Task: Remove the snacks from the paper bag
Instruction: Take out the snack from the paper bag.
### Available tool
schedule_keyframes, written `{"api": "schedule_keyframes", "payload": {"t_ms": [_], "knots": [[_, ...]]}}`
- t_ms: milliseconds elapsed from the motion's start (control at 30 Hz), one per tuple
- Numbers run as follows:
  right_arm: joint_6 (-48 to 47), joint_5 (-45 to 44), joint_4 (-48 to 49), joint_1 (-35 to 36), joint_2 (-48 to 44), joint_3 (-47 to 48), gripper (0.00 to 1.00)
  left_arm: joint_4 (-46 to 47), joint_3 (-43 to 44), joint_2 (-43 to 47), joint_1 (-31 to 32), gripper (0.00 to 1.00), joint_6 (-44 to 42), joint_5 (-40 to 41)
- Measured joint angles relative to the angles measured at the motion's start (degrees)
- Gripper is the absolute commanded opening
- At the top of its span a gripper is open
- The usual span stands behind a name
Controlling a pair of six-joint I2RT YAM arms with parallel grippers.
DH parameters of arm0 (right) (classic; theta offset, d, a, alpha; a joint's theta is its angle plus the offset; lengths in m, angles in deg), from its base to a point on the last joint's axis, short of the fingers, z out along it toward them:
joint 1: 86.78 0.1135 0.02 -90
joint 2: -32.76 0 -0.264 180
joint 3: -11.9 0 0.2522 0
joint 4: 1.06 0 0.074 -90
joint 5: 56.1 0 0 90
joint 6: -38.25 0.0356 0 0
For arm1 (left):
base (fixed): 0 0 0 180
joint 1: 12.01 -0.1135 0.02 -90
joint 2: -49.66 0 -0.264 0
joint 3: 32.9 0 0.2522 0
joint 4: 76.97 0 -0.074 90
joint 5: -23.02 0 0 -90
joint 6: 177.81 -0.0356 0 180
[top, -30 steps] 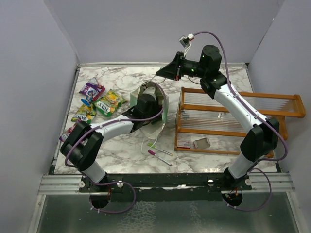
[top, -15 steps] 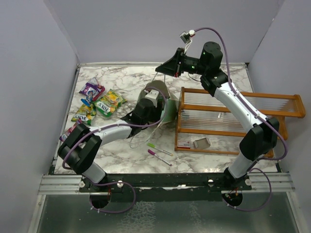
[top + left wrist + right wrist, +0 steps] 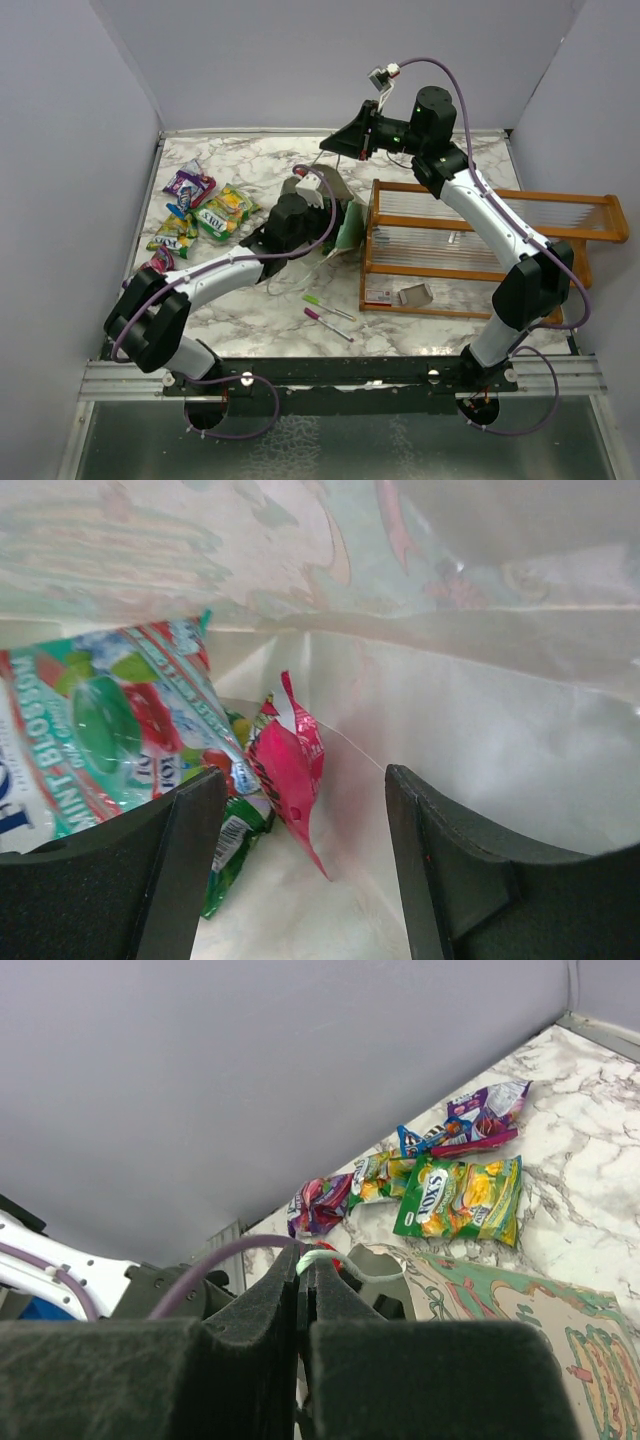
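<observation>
My left gripper moves down deeper into the paper bag next, with its open fingers straddling the pink packet [image 3: 288,767].
In the left wrist view I look into the paper bag [image 3: 480,710], where a mint-green snack packet [image 3: 100,730], a pink one [image 3: 290,765] and a green one [image 3: 235,845] lie at the back left. My left gripper [image 3: 305,865] is open inside the bag, with nothing between its fingers; the pink packet's tip hangs just ahead of the gap. From above, the bag [image 3: 347,225] leans against the left wrist. High over it, my right gripper [image 3: 335,145] is shut on the bag's string handle [image 3: 335,1257]. Several snacks [image 3: 225,212] lie on the table's left.
An orange wooden rack [image 3: 470,190] stands just right of the bag. Two thin pens [image 3: 328,318] lie in front of the bag. The loose packets spread from a purple one [image 3: 188,183] down to a pink one [image 3: 158,262] near the left wall.
The left gripper's jaws have spread apart inside the bag. The left arm and the bag have shifted; the right gripper has risen slightly, still pinching the handle.
</observation>
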Motion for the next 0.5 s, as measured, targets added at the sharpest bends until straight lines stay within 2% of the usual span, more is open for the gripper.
{"api": "schedule_keyframes", "payload": {"t_ms": [200,333,400,500], "knots": [[-0.24,0.0,-0.59,0.0,0.0,0.0,0.01,3.37,0.07,-4.9,0.0,0.71,1.2,-7.34],[-0.39,0.02,-0.98,0.0,0.0,0.0,0.01,5.79,0.11,-7.21,0.0,0.7,1.16,-9.31],[-0.37,0.02,-1.03,0.0,0.0,0.0,0.01,5.73,0.76,-9.27,0.0,0.68,0.9,-9.27],[-0.35,0.09,-0.98,0.0,0.0,0.0,0.01,4.35,2.47,-12.9,0.0,0.58,0.11,-8.26]]}}
